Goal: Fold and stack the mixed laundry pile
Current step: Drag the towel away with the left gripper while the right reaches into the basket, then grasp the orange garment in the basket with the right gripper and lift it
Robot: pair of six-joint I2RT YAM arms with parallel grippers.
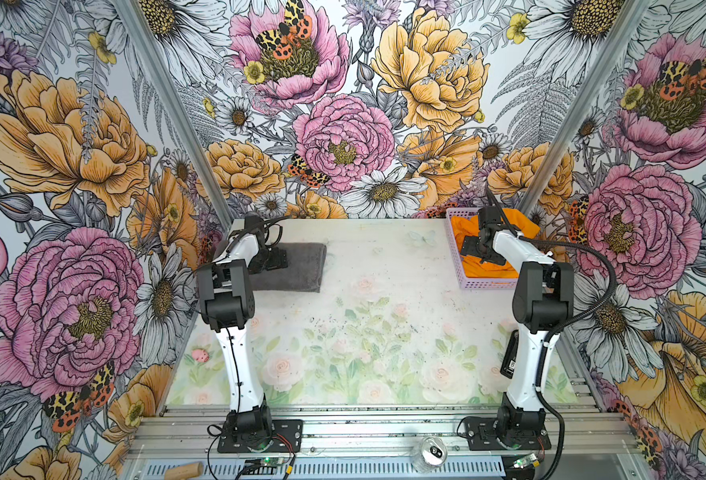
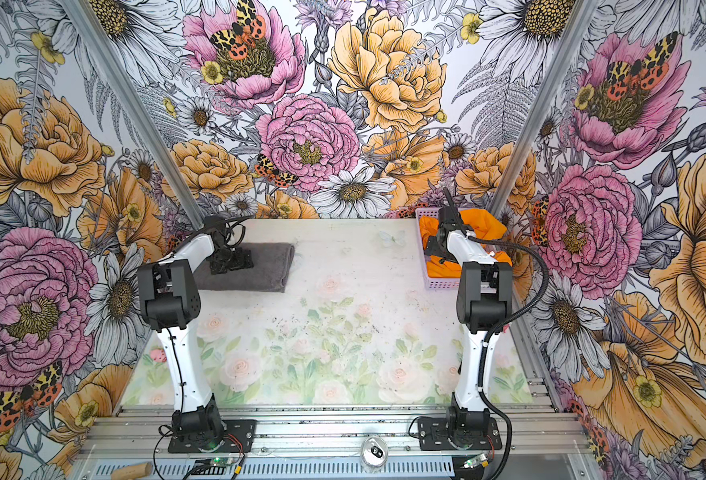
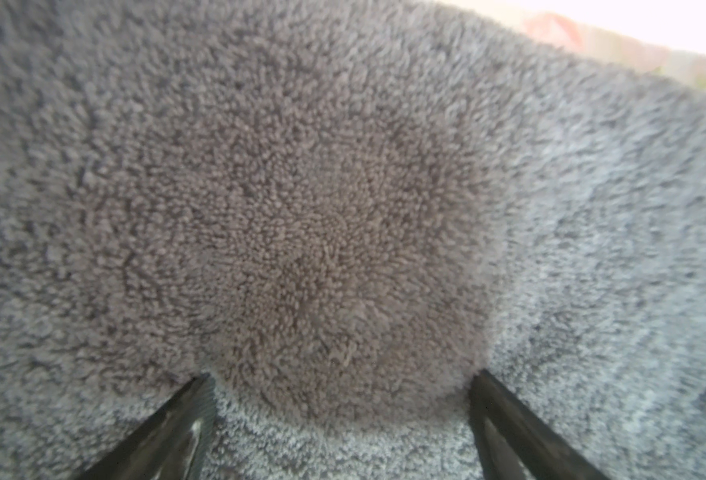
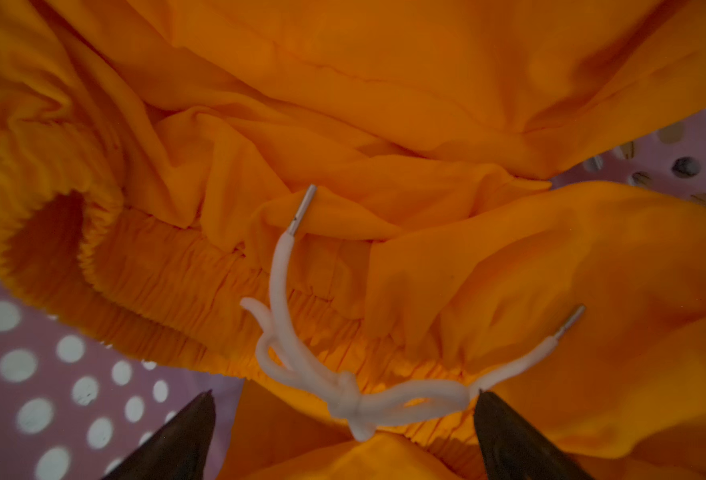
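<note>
The drawstring knot (image 4: 355, 401) on the gathered waistband is already between the open fingers of my right gripper. Next, my right gripper needs to go down onto the waistband at that knot and close on it.
The dark grey towel (image 1: 303, 266) (image 2: 270, 268) lies folded at the back left of the table. My left gripper (image 1: 274, 259) (image 2: 235, 262) is right over its left part, and it is open. In the left wrist view the plush pile of the towel (image 3: 322, 199) fills the picture, and my left gripper (image 3: 341, 376) has both tips down at the pile with no cloth pinched. The orange shorts (image 1: 482, 270) (image 2: 484, 226) sit crumpled in the lavender basket (image 1: 488, 285) (image 2: 440, 285). My right gripper (image 1: 474, 249) (image 4: 344, 392) hangs open just above the shorts (image 4: 384, 104), near the white drawstring knot (image 4: 355, 401).
The basket stands at the back right against the wall, and its perforated floor (image 4: 72, 374) shows beside the shorts. A metal can (image 1: 432, 455) and a wooden piece (image 1: 185, 471) lie on the front rail. The floral mat (image 1: 384, 316) lies between the arms.
</note>
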